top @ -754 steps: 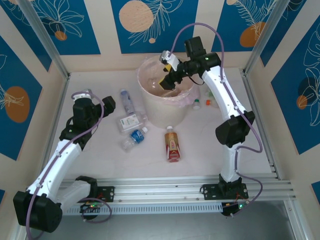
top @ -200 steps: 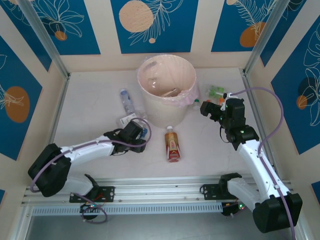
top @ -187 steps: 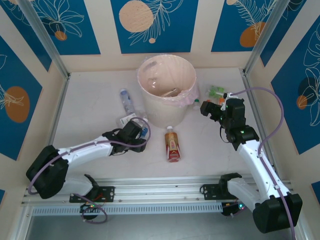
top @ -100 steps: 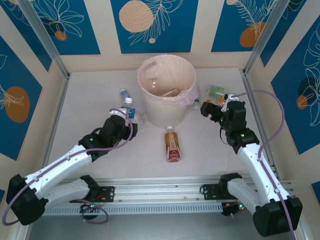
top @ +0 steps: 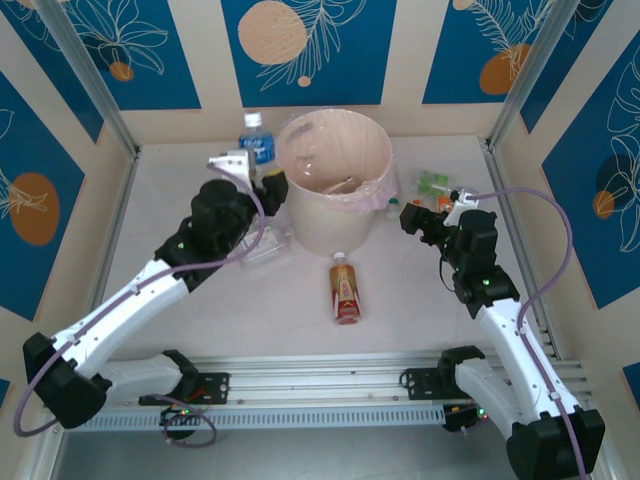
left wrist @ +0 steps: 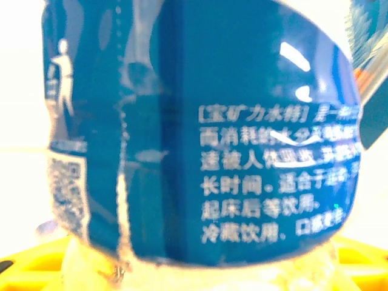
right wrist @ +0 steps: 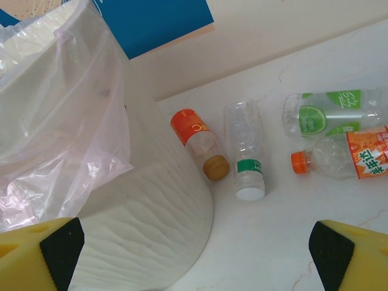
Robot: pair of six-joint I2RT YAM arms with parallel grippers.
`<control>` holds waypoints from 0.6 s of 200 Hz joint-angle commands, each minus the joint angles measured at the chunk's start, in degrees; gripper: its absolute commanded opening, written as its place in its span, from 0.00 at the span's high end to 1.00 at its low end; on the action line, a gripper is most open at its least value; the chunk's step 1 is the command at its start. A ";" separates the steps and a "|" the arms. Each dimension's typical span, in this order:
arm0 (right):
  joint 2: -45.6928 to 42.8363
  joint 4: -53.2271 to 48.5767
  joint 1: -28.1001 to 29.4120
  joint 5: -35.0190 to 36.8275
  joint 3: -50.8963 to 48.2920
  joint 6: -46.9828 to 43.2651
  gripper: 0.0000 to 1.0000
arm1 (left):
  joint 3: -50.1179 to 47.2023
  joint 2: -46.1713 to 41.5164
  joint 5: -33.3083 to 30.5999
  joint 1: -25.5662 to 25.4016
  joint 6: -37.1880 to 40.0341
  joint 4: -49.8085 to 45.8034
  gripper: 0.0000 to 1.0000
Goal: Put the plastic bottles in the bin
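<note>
Next, my left gripper swings sideways across the bin's rim, over the bin's opening (top: 333, 152), and releases the blue-labelled bottle (top: 257, 138), because it still hangs outside the bin.
My left gripper (top: 250, 168) is shut on a blue-labelled plastic bottle (top: 257, 138) with a white cap, held upright in the air just left of the bin (top: 300, 225). Its label (left wrist: 242, 139) is pressed close to the left wrist camera. The cream bin with a clear liner (right wrist: 60, 121) has bottles lying inside (top: 338, 184). My right gripper (top: 418, 222) (right wrist: 197, 257) is open and empty, right of the bin. Ahead of it lie an orange-labelled bottle (right wrist: 197, 142), a green-banded one (right wrist: 245, 154), a lime-labelled one (right wrist: 330, 112) and an orange-capped one (right wrist: 345, 157).
A red-and-brown labelled bottle (top: 345, 290) lies in front of the bin. A clear plastic box with a white label (top: 268, 246) lies partly under my left arm. The bin's wall (right wrist: 151, 206) is close on my right gripper's left. Panel walls and metal posts close in the table.
My left gripper closed on the blue-labelled bottle on the table and lifted it up and back to the bin's left rim. The right arm has left the bin, since then barely moving.
</note>
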 commanded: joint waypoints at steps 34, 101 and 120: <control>-1.58 -0.58 -0.51 -0.39 1.51 -0.90 0.02 | 18.72 13.11 16.07 0.42 8.00 -4.28 1.00; -1.76 -5.07 -0.68 0.18 2.87 -1.02 0.02 | 45.85 34.00 16.37 0.21 10.62 -25.98 1.00; -1.80 -6.22 -0.73 0.24 3.42 -0.99 0.02 | 53.49 39.32 12.62 0.11 11.17 -33.52 1.00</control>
